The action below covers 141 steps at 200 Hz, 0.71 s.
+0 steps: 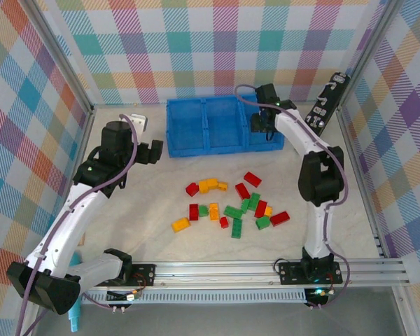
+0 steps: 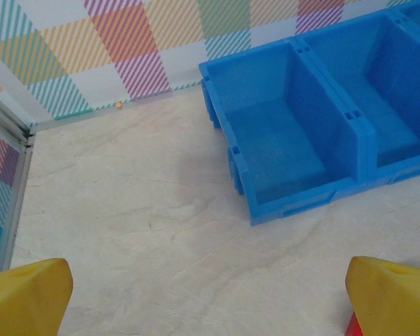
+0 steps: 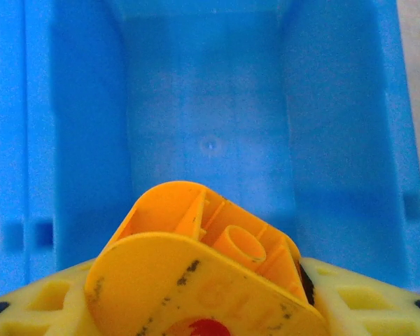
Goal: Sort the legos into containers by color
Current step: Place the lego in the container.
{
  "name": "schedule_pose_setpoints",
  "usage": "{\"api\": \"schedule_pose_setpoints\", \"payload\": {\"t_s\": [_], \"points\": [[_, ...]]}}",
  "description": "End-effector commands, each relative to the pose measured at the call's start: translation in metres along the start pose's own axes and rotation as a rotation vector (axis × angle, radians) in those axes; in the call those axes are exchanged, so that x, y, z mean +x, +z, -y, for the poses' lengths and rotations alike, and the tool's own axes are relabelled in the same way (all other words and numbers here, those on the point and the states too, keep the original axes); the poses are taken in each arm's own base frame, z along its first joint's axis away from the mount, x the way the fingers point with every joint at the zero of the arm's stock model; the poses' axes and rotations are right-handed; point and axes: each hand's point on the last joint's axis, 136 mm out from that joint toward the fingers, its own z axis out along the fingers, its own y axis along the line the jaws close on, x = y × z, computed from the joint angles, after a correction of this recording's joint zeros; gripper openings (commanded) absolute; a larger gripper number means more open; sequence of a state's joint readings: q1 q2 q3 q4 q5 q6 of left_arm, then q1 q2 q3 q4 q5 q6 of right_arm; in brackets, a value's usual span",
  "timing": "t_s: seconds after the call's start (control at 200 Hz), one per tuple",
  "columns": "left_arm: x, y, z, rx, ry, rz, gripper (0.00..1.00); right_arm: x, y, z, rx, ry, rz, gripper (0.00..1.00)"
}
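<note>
My right gripper lowers between the tray section's sides next toward its bare blue bottom, clear beneath the lego, and releases the orange lego there.
My right gripper hangs over the right compartment of the blue tray, shut on an orange lego. The brick's hollow underside faces the camera, with the bare blue compartment floor below it. My left gripper stands open just left of the tray, its yellow fingertips wide apart over bare table. The left compartment is empty. Loose legos lie in the middle of the table: red, yellow-orange and green. A red lego peeks in beside the left gripper's right finger.
A long black device with white marks leans against the right wall behind the right arm. A small pale part sits on the left arm's wrist. Checkered walls close in three sides, and a metal rail runs along the near edge.
</note>
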State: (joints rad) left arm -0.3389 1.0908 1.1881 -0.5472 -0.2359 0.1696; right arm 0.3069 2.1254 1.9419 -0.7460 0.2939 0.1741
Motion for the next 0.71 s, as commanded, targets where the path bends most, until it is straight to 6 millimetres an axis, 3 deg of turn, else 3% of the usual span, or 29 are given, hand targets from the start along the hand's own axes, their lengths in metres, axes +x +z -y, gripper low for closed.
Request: {"api": "schedule_pose_setpoints", "payload": {"t_s": [0.0, 0.3, 0.485, 0.7], "points": [[-0.012, -0.009, -0.007, -0.038, 0.025, 0.035, 1.00, -0.016, 0.014, 0.004, 0.038, 0.003, 0.016, 0.50], [-0.010, -0.009, -0.009, -0.051, 0.031, 0.044, 1.00, -0.007, 0.070, 0.007, 0.066, 0.045, -0.044, 0.51], [-0.009, -0.006, -0.009, -0.051, 0.035, 0.042, 1.00, 0.000, 0.078, 0.007, 0.062, 0.060, -0.061, 0.52], [-0.009, -0.003, -0.008, -0.052, 0.041, 0.035, 1.00, -0.003, 0.072, 0.005, 0.047, 0.078, -0.055, 0.59]]}}
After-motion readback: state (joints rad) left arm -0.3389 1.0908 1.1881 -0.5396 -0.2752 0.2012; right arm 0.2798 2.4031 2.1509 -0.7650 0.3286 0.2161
